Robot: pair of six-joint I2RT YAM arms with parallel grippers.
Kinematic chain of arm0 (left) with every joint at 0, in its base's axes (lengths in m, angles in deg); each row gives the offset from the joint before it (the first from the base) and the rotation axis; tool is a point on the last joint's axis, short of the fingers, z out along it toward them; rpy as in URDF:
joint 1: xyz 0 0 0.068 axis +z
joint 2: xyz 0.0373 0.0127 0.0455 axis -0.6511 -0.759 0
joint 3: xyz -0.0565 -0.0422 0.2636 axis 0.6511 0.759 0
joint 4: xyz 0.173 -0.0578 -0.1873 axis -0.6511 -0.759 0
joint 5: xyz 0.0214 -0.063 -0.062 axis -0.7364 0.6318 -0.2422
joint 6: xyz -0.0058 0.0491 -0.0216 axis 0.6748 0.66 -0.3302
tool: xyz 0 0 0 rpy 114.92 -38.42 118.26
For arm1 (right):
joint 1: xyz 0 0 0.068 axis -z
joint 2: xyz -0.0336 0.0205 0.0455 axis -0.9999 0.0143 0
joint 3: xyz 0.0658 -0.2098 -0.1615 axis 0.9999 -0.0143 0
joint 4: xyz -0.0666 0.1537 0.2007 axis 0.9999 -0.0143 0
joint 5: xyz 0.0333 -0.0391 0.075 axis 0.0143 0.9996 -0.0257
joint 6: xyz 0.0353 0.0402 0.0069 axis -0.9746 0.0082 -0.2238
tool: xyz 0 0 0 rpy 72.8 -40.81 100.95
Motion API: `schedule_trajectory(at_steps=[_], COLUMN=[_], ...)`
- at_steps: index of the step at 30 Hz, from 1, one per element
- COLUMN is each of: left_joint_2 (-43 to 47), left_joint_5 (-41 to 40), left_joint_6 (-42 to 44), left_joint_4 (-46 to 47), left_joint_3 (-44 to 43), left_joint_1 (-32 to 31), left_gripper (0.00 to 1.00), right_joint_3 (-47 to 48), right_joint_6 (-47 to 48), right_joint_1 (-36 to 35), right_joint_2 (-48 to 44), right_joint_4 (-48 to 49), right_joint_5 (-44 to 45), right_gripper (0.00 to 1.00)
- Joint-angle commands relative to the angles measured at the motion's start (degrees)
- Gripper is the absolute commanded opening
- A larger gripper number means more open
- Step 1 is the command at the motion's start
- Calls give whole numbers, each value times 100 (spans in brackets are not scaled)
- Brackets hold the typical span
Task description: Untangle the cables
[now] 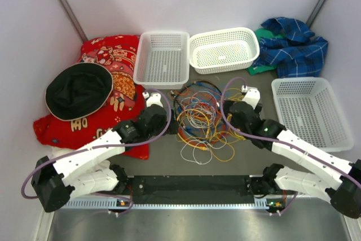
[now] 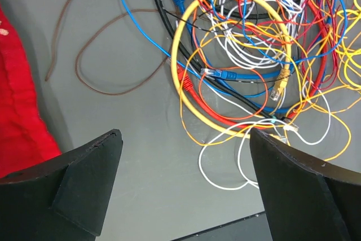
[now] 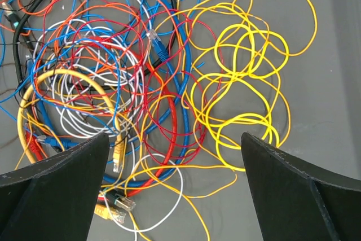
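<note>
My right gripper should next go down outward, toward the right in the right wrist view, onto the thin yellow loops, because they spread mostly clear of the heap.
The cables [image 1: 200,119] lie in one tangled heap of yellow, orange, blue, white, red and black loops between the two arms. My left gripper [image 1: 157,101] hovers at the heap's left side, my right gripper [image 1: 248,94] at its right side. In the left wrist view the left gripper [image 2: 185,139] is open over bare table, with a thick yellow loop [image 2: 174,55] and a white loop [image 2: 225,188] just beyond it. In the right wrist view the right gripper [image 3: 175,139] is open above the heap's edge, near a bunch of thin yellow wire [image 3: 242,118]. Neither gripper holds anything.
A loose brown wire [image 2: 77,63] lies apart, left of the heap. A red cloth [image 1: 121,91] with a black hat [image 1: 79,90] is at the left. Two white baskets [image 1: 163,33] [image 1: 223,32] stand behind, a third [image 1: 313,80] at the right, beside a blue plaid cloth [image 1: 293,46].
</note>
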Motion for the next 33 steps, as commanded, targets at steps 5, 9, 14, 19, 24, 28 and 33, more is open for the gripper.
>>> schedule_trajectory(at_steps=[5,9,14,19,24,28,33], left_joint_2=[55,55,178,424,495,538,600], left_joint_5=[435,576,594,515,444,374,348], left_joint_6=[-19,95,86,43,16,34,60], left_joint_4=[647,674,525,524,525,481,490], left_joint_3=[35,44,114,342,431,422,395], left_joint_1=[8,8,8,17,8,17,17], left_gripper=[99,99,99,99,99,99,99], right_joint_3=[601,364,574,1128,1506,1559,1664], right_joint_6=[-166,-474,-431,-219,-193,70,220], right_joint_1=[720,1784,2190,2321,2541,2533,2533], right_joint_2=[531,847,1759,2710,3484,3450,2897], right_joint_4=[-528,51,325,299,184,316,71], right_joint_5=[-268,-1423,-1495,-1548,-1600,-1417,-1284], right_gripper=[97,91,87,80,65,30,0])
